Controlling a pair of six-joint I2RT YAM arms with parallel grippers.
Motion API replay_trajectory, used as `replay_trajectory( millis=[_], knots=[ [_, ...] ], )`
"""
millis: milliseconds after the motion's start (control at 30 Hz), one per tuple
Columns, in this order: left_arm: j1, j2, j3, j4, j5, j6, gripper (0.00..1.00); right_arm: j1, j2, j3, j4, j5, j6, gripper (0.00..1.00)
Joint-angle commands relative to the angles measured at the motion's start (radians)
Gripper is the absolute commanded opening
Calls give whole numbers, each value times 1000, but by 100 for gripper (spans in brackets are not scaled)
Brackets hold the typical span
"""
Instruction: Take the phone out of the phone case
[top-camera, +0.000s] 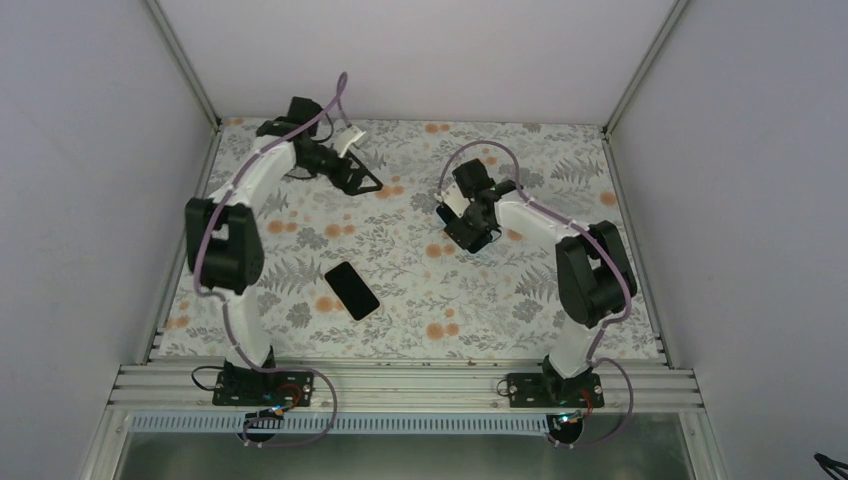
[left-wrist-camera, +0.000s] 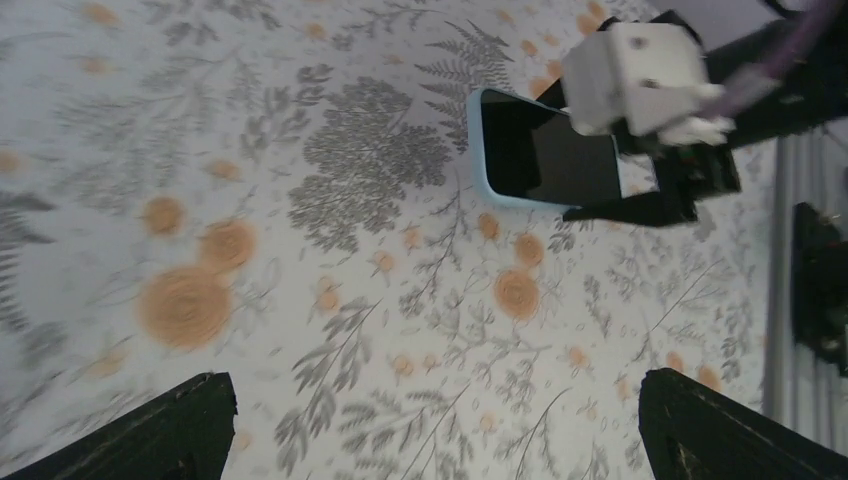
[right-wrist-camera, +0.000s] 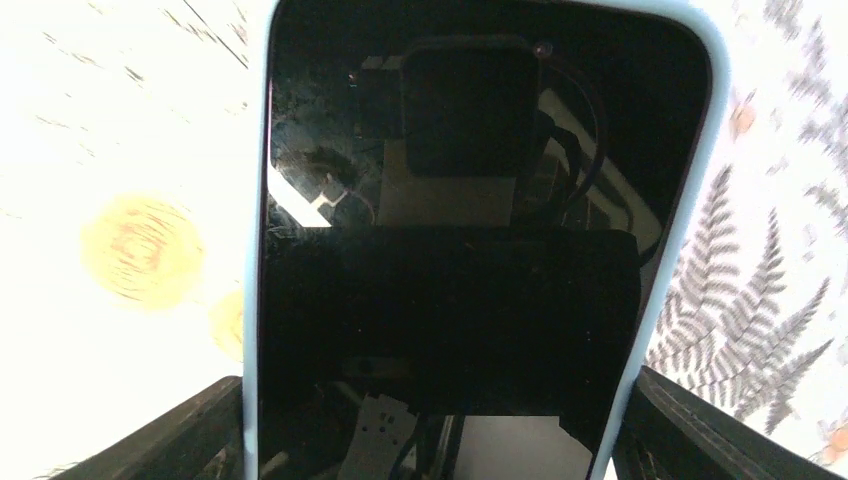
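Observation:
My left gripper moves to the right in the top view onto the phone case's loose end (top-camera: 443, 213) (left-wrist-camera: 480, 145) next, since this uncovered end lies that way.
A light blue phone case (right-wrist-camera: 690, 200) fills the right wrist view, with a dark glossy phone (right-wrist-camera: 450, 300) face up inside it, mirroring the wrist. My right gripper (right-wrist-camera: 430, 420) is shut on the case's long sides, one black finger (right-wrist-camera: 170, 430) against each edge. In the left wrist view the same case (left-wrist-camera: 480, 150) shows under the right gripper's white body (left-wrist-camera: 640, 75), at or just above the cloth. In the top view my right gripper (top-camera: 470, 232) sits right of centre. My left gripper (top-camera: 365, 185) is open toward the back, left of centre, its fingers (left-wrist-camera: 150, 430) wide apart over bare cloth.
A black phone-shaped slab (top-camera: 351, 290) lies flat at the near centre of the floral cloth (top-camera: 420, 320). White walls and metal posts close in the table on three sides. A metal rail (top-camera: 400, 385) runs along the near edge.

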Motion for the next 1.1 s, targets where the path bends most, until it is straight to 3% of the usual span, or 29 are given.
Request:
replay_trajectory(
  millis=[0,267,800,1000,1067],
  knots=[
    [-31,199,184,-236,169,-29,100,56,-72,29,70,18,5,69],
    [-60,380,376,-281,246,-104,100,142,-54,121,72,62,16,70],
    [-103,468,415,-276,325,-154,100,227,82,312,88,71,30,69],
    [-104,475,425,-342,360,-96,84,230,62,303,105,89,29,69],
    [-104,478,426,-343,365,-94,74,231,53,300,102,81,30,69]
  ],
)
